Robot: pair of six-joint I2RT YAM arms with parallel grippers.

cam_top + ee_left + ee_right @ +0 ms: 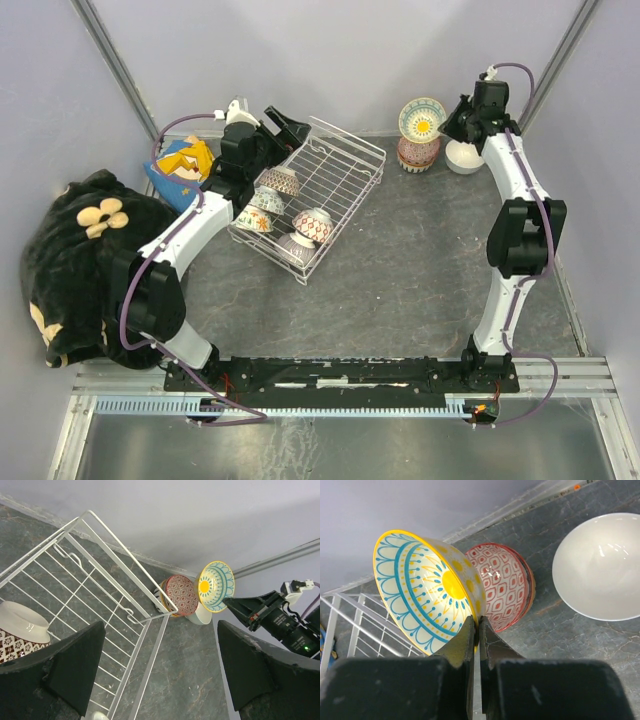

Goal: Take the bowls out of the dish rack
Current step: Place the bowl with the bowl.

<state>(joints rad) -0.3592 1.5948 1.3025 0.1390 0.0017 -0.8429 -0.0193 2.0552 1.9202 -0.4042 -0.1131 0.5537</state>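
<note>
My right gripper should lower the yellow and blue bowl (420, 587) into the red-patterned bowl's opening (496, 582) next and let go of it, because the red-patterned bowl is empty and just below.
The white wire dish rack (345, 170) stands at an angle at the back left, and several patterned bowls (313, 225) lie in its near end. My left gripper (272, 135) hovers open over the rack's far left side. In the left wrist view, that gripper (160, 627) holds nothing, and one brown-patterned bowl (22, 630) sits below its left finger. My right gripper (478, 625) is shut on the rim of a yellow and blue bowl (420, 587). It holds the bowl tilted above a red-patterned bowl (502, 587) at the back right.
A plain white bowl (463, 156) sits beside the red-patterned stack (418, 153) near the right wall. A black plush toy (85, 260) and a blue and yellow object (185, 165) lie left of the rack. Grey walls close in the back and sides.
</note>
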